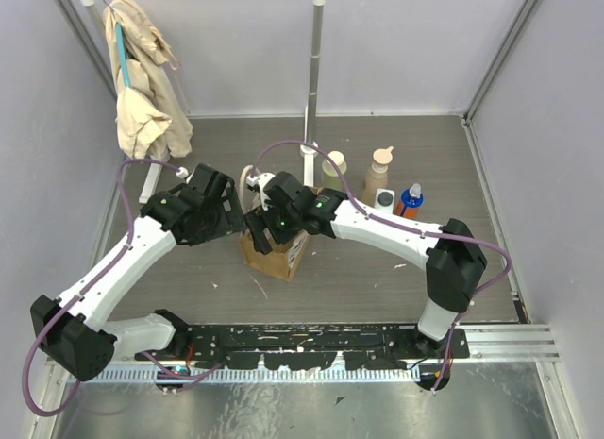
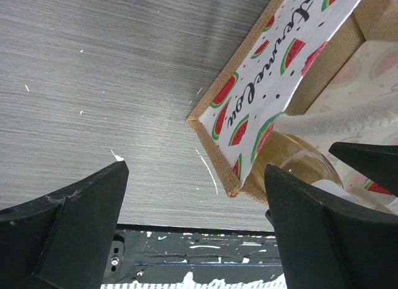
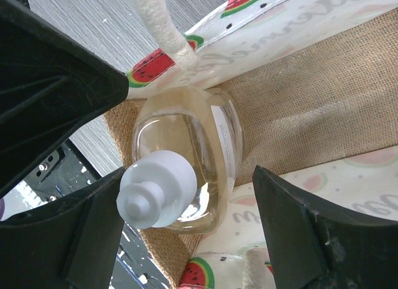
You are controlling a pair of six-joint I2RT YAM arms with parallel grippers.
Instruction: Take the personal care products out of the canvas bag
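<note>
The bottle's body (image 3: 194, 143) lies below inside the bag, so I should next lower my right gripper's open fingers past the small amber bottle's white cap and close around it.
The canvas bag (image 1: 279, 255) stands mid-table, with plain burlap ends and bottom and a watermelon print on the outside of its sides (image 2: 249, 102). Inside it lies the small amber white-capped bottle (image 3: 186, 158), which also shows in the left wrist view (image 2: 297, 165). My right gripper (image 3: 186, 177) is open over the bag's mouth (image 1: 271, 224), one finger on each side of the bottle's cap end. My left gripper (image 2: 196, 177) is open at the bag's left edge (image 1: 231, 211), with the bag's corner between its fingers. The olive-green bottle (image 1: 333, 167), tan pump-top (image 1: 378, 175), white rectangular bottle (image 1: 384, 199) and orange-and-blue bottle (image 1: 410, 200) stand at the back right.
A clothes rack with a beige garment (image 1: 142, 80) stands at the back left, its white pole (image 1: 314, 71) just behind the bag. A cream rope handle (image 3: 158, 22) crosses above the bottle. The black base plate (image 1: 311, 340) runs along the near edge.
</note>
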